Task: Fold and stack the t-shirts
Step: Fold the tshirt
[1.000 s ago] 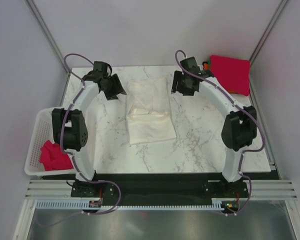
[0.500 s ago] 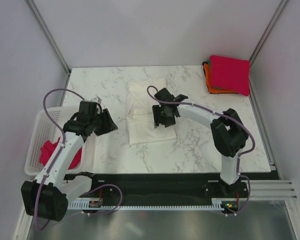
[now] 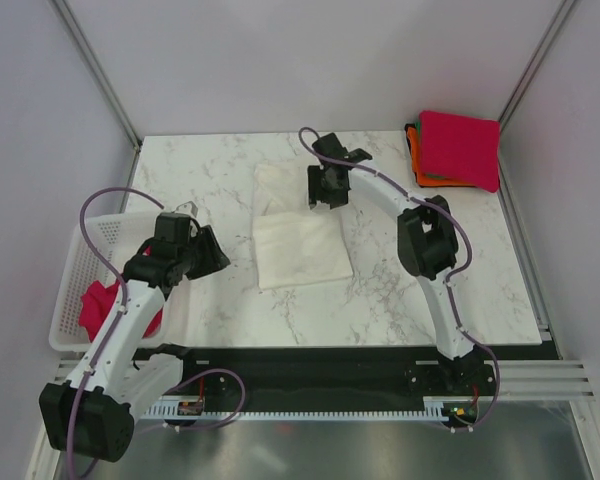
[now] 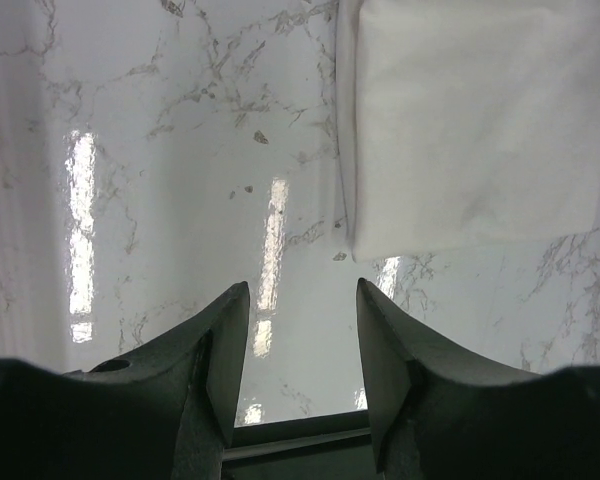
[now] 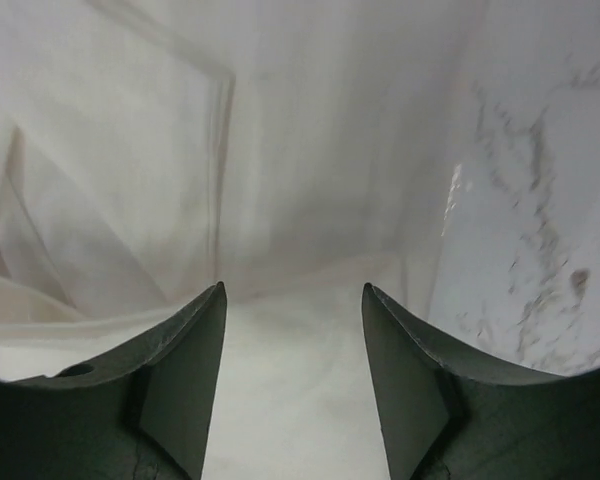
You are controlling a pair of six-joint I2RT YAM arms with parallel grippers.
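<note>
The t-shirt's near corner on the stack's side is uncovered, so my right gripper will next go back from the t-shirt's far part and down onto it.
A white t-shirt lies partly folded at the middle of the marble table, its thinner far part reaching toward the back. My right gripper hovers open over that far part. In the right wrist view its jaws stand apart with only white t-shirt cloth below them. My left gripper is open over bare table, left of the shirt. The left wrist view shows that gripper empty, and the t-shirt's edge lies ahead to the right. A stack of folded t-shirts, magenta on top, sits at the back right.
A white lattice basket stands at the left table edge with a crumpled magenta t-shirt inside, close to the left arm. Orange and green edges show under the stack. Walls close in on both sides.
The left arm pulled back from the shirt's far left corner to the near left, by the basket. The right gripper dipped to the shirt's middle, then returned to its far part.
</note>
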